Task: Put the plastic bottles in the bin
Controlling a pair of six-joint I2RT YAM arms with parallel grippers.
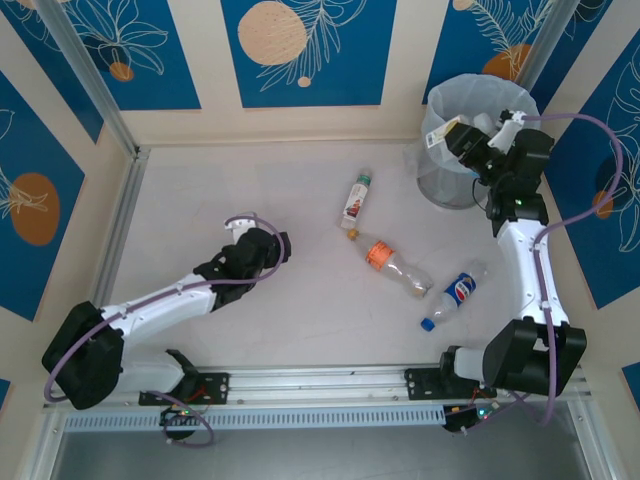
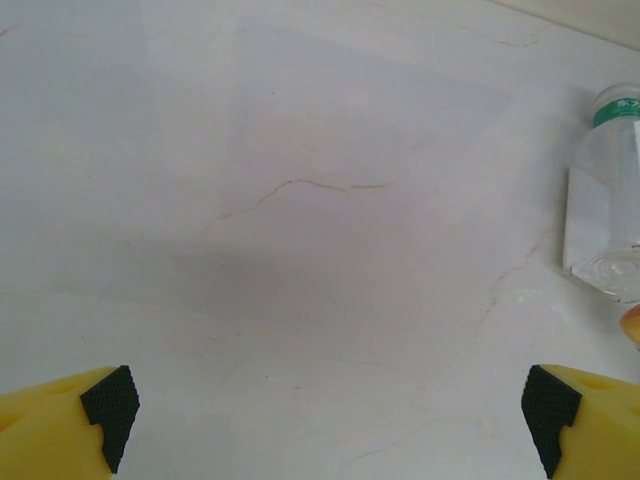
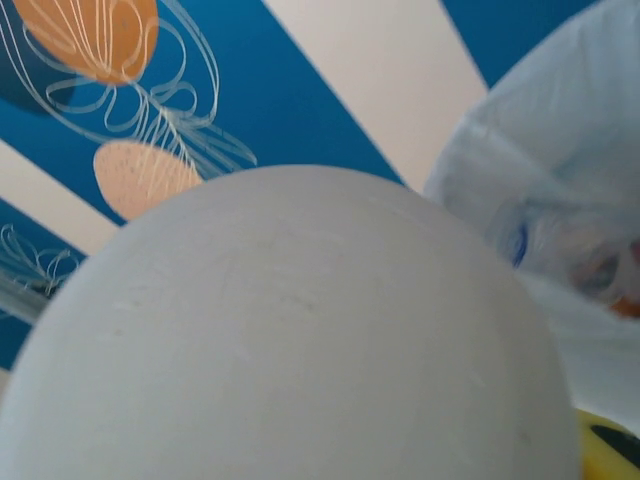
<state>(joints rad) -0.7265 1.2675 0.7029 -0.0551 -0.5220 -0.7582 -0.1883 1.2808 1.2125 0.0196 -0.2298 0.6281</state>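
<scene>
I need to move my right gripper outward until it is over the middle of the bin's opening (image 1: 482,104) (image 3: 575,245) and let go of the plastic bottle there, because that middle of the opening is outward of the gripper.
Three plastic bottles lie on the table: one with a red-and-white label and green cap (image 1: 356,200), one with an orange label (image 1: 395,265), and one with a blue label and blue cap (image 1: 455,295). The grey bin (image 1: 445,185) with its pale-blue bag stands at the back right. My right gripper (image 1: 465,142) hangs over the bin's mouth, shut on a bottle (image 1: 446,130) with a white and yellow label. In the right wrist view a pale rounded bottle surface (image 3: 300,340) sits right against the camera, with the bag (image 3: 560,190) behind it. My left gripper (image 2: 330,425) is open over bare table, and the green-capped bottle (image 2: 608,190) lies to its right.
Blue-and-cream patterned walls enclose the table on three sides. A metal rail (image 1: 320,380) runs along the near edge by the arm bases. The three loose bottles lie between the two arms, right of the left gripper (image 1: 250,232).
</scene>
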